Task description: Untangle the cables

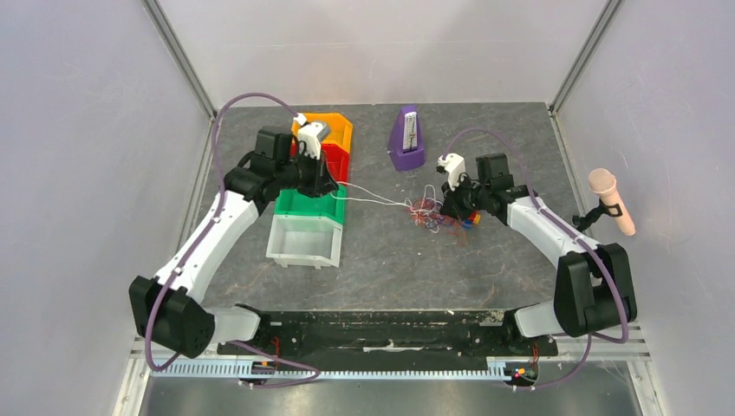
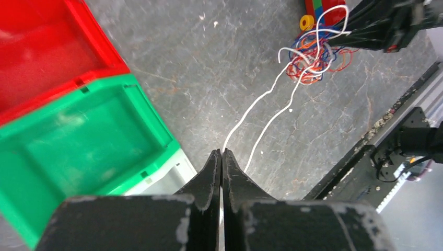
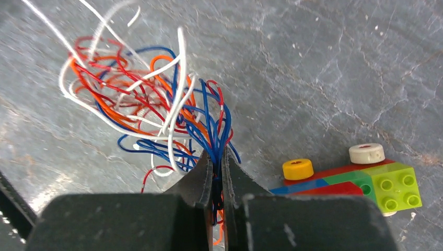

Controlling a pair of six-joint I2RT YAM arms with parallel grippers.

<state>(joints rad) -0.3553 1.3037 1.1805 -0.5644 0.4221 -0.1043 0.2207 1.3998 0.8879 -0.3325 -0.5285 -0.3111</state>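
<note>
My right gripper lowers to the tabletop point(image 1: 454, 228) point(image 3: 259, 170) beside the toy brick block next and releases the blue and orange cable pieces, as that spot lies below.
The cables are a knot point(image 1: 431, 213) of red, orange, blue and white wires on the grey table, right of centre. It also shows in the left wrist view point(image 2: 313, 55) and the right wrist view point(image 3: 146, 110). My right gripper point(image 3: 215, 157) is shut on a bunch of blue and orange strands at the knot's right side point(image 1: 451, 206). A white cable point(image 2: 258, 104) runs taut from the knot to my left gripper point(image 2: 221, 152), which is shut on it above the green bin point(image 1: 334, 185).
Stacked bins stand at the left: orange point(image 1: 338, 130), red point(image 1: 340, 160), green point(image 1: 308, 208) and white point(image 1: 303, 247). A purple metronome point(image 1: 406, 139) stands at the back. A toy brick block point(image 3: 365, 180) lies right beside the knot. A pink microphone point(image 1: 612, 201) is at the right wall.
</note>
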